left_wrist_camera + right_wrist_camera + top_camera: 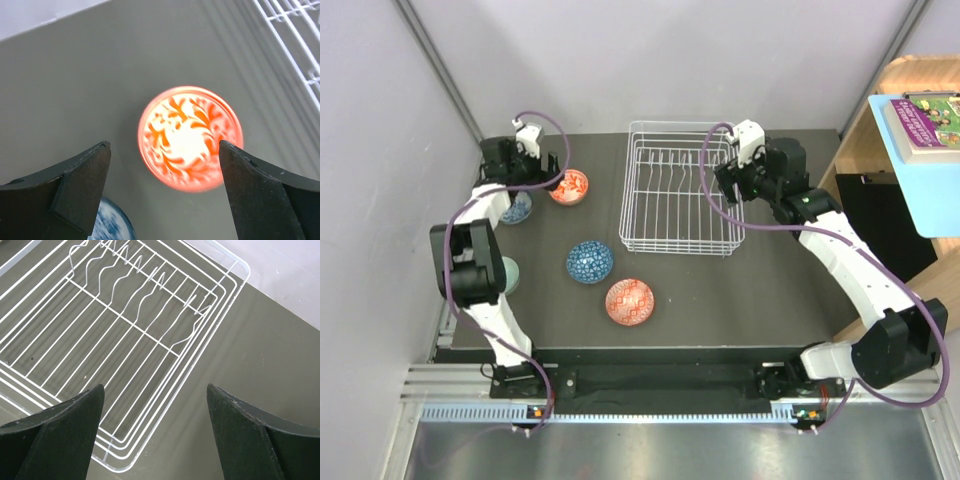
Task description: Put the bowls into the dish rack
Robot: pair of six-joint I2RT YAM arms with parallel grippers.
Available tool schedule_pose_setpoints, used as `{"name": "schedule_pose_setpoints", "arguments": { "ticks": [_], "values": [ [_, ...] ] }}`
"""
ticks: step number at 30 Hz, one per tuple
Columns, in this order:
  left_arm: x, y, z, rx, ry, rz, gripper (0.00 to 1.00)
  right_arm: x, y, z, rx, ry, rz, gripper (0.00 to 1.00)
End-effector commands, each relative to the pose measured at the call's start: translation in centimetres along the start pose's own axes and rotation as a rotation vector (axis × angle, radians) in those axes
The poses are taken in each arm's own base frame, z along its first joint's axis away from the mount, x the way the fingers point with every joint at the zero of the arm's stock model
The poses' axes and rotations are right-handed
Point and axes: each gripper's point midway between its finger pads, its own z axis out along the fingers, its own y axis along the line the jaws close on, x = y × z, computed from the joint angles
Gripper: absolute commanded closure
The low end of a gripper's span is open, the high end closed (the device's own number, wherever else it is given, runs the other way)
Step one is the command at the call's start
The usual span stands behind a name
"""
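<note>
The back orange-red bowl (190, 138) is below the left gripper and to its right in the top view, so the gripper will move down that way, its open fingers on both sides of the bowl's arm-side rim.
The white wire dish rack (680, 190) stands empty at the back middle of the table. Two orange-red bowls lie on the table, one at the back left (568, 186) and one near the front (629, 301). One blue-and-white bowl (590, 262) lies mid-table; another (517, 208) is partly hidden by my left arm. The pale green bowl (510, 275) shows beside that arm. My left gripper (554, 170) is open above the back orange-red bowl (190, 138). My right gripper (725, 183) is open and empty over the rack's right edge (125, 340).
In the left wrist view a blue-and-white bowl (112, 225) shows at the bottom edge and the rack's corner (295, 45) at the upper right. A wooden shelf (910, 100) with a book stands off the table's right side. Grey walls close the back and left.
</note>
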Motion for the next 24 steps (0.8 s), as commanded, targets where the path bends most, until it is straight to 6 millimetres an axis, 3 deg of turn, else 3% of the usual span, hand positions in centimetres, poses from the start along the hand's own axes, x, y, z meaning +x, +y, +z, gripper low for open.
{"name": "schedule_pose_setpoints", "arguments": {
  "ticks": [1, 2, 4, 5, 7, 18, 24],
  "values": [
    [0.2, 1.1, 3.1, -0.023, 0.045, 0.055, 0.09, -1.6, -0.1, -0.2, 0.001, -0.047, 0.014, 0.16],
    [-0.4, 1.5, 3.6, -0.028, 0.042, 0.065, 0.09, -1.5, -0.1, -0.2, -0.002, -0.045, 0.014, 0.16],
    [1.0, 1.9, 4.7, -0.026, 0.085, 0.058, 0.1, -1.6, -0.1, -0.2, -0.001, -0.046, 0.017, 0.16],
    [0.5, 2.1, 5.0, -0.026, 0.08, 0.067, 0.1, -1.6, 0.0, -0.2, -0.005, -0.044, 0.016, 0.16],
    [1.5, 2.3, 5.7, -0.021, 0.109, 0.061, 0.12, -1.7, -0.1, -0.4, -0.002, -0.05, 0.016, 0.16],
    [5.0, 2.3, 6.7, -0.005, 0.202, 0.07, 0.17, -1.5, 0.2, -0.7, -0.011, -0.058, 0.02, 0.16],
    [6.2, 1.7, 7.1, 0.021, 0.237, 0.075, 0.32, -1.4, 0.3, -0.9, -0.011, -0.06, 0.022, 0.16]
  ]
}}
